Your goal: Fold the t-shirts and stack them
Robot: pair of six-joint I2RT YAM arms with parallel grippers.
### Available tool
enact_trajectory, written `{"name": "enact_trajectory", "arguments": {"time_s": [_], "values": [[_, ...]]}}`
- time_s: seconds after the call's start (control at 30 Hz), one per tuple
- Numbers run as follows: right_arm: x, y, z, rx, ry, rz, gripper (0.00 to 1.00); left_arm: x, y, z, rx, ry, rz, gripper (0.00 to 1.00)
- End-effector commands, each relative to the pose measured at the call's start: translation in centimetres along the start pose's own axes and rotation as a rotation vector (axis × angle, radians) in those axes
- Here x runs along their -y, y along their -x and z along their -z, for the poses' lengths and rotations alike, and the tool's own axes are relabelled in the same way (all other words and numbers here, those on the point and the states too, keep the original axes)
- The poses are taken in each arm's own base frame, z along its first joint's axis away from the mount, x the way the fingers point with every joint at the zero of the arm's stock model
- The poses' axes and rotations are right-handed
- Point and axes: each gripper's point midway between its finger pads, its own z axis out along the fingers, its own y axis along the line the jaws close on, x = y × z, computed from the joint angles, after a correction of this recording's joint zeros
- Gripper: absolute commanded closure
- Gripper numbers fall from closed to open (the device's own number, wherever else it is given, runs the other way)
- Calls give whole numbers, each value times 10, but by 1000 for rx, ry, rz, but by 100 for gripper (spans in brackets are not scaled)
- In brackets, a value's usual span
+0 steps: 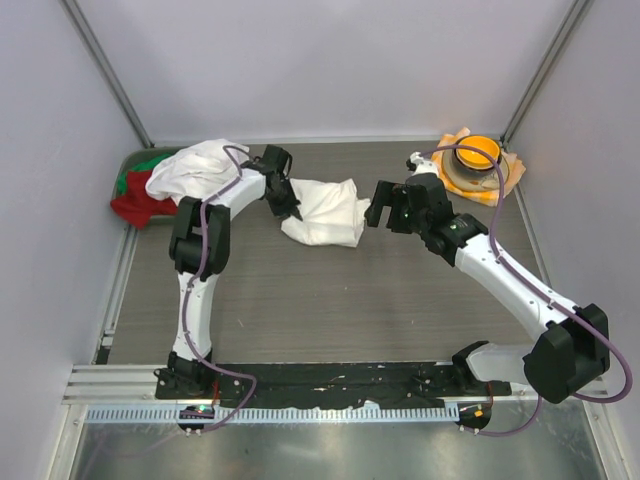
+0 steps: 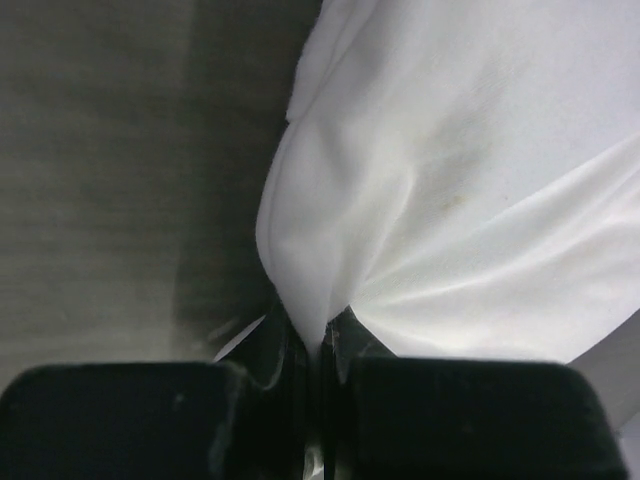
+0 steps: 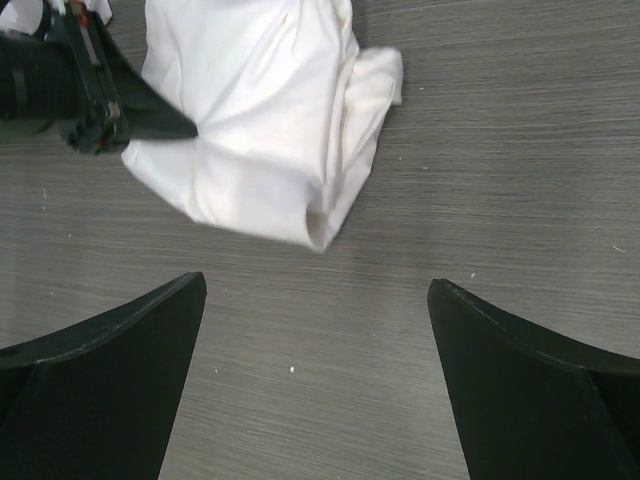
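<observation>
My left gripper is to drag the shirt [image 3: 265, 130] outward and to the left in the top view next and let go of it there, because the bare far tabletop lies outward.
A bunched white t-shirt [image 1: 325, 210] lies on the dark table behind the middle. My left gripper [image 1: 293, 208] is shut on its left edge; in the left wrist view the cloth [image 2: 440, 190] runs down into the closed jaws of the left gripper [image 2: 322, 345]. My right gripper [image 1: 379, 213] is open and empty, just right of the shirt. In the right wrist view the shirt [image 3: 265, 130] lies beyond the right gripper [image 3: 317, 290], apart from the fingers [image 3: 130, 340]. A second white t-shirt [image 1: 195, 168] lies heaped at the far left.
Red and green garments [image 1: 135, 195] lie under the far-left heap by the left wall. An orange-and-white checked cloth [image 1: 512, 172] with a yellow bowl [image 1: 473, 158] on it sits at the far right corner.
</observation>
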Motion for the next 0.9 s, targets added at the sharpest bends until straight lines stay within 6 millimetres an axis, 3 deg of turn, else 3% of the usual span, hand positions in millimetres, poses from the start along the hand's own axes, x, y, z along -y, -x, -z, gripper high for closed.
{"name": "enact_trajectory", "arguments": {"time_s": [0.0,0.03,0.07,0.27,0.4,0.5,0.6,0.7,0.73,0.8,0.87], "values": [[-17,16,7,61,78,-29,0,-23,51,-5,22,129,-39,100],[-20,14,7,52,96,-33,1,-32,53,-21,-1,150,-29,100],[-21,14,7,54,101,-43,1,-28,75,-10,32,138,-17,100],[-23,12,5,55,116,-43,1,-49,125,-24,63,115,10,100],[-21,8,-1,50,106,-38,1,-59,146,-23,99,84,34,100],[-21,6,-3,43,107,-39,1,-61,156,-16,123,63,17,92],[-19,2,-5,39,108,-33,1,-58,163,-9,146,37,-9,62],[-17,1,-7,48,100,-31,1,-45,173,12,194,-1,-32,5],[-17,0,-8,46,99,-27,0,-42,175,17,201,-8,-36,0],[-17,2,-11,48,93,-27,0,-37,177,31,219,-17,-33,0],[-13,-2,-15,29,53,-26,0,-33,179,56,255,-2,-35,0]]}}
